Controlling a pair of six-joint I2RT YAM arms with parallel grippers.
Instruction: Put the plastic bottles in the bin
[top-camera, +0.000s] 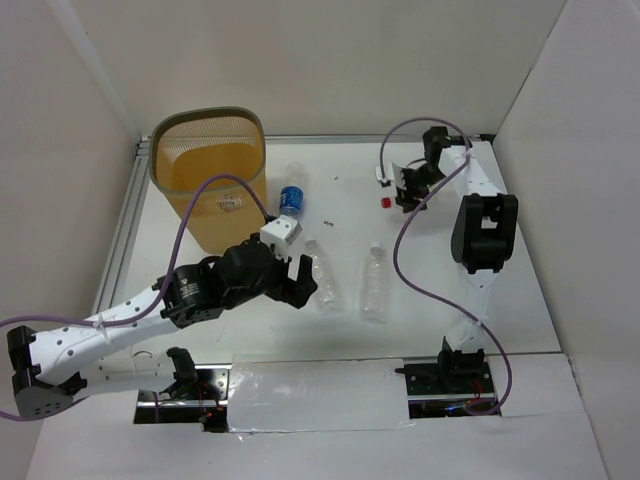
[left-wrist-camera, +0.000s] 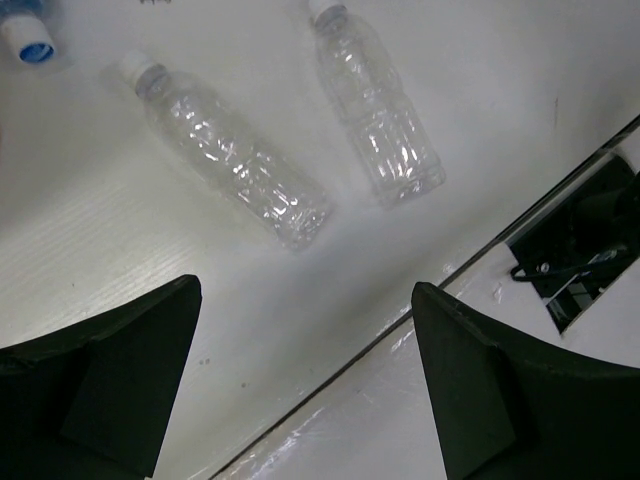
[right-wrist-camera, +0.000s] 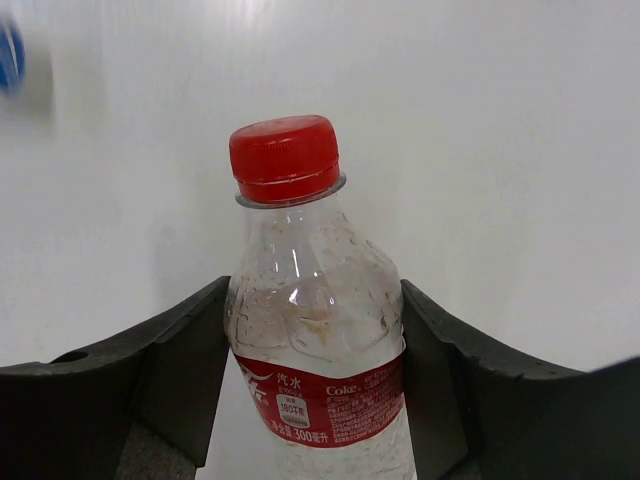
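Note:
My right gripper should lift the bottle it holds next, then carry it to the left in the top view over the bin's opening (top-camera: 209, 156), because the bin's rim stands high.
The orange-yellow mesh bin (top-camera: 210, 170) stands at the back left. A blue-labelled bottle (top-camera: 291, 198) lies just right of it; its white cap with a blue top shows in the left wrist view (left-wrist-camera: 28, 40). Two clear bottles (top-camera: 323, 275) (top-camera: 375, 283) lie mid-table, also seen in the left wrist view (left-wrist-camera: 230, 165) (left-wrist-camera: 378, 110). My left gripper (top-camera: 300, 282) (left-wrist-camera: 305, 370) is open and empty, just left of the nearer clear bottle. My right gripper (top-camera: 402, 190) (right-wrist-camera: 315, 350) at the back right is shut on a clear bottle with a red cap and red label (right-wrist-camera: 315, 320) (top-camera: 385, 201).
White walls close in the table on the left, back and right. A metal rail (top-camera: 122, 225) runs along the left edge beside the bin. A small dark speck (top-camera: 328, 222) lies near the blue-labelled bottle. Purple cables (top-camera: 420, 260) loop over both arms.

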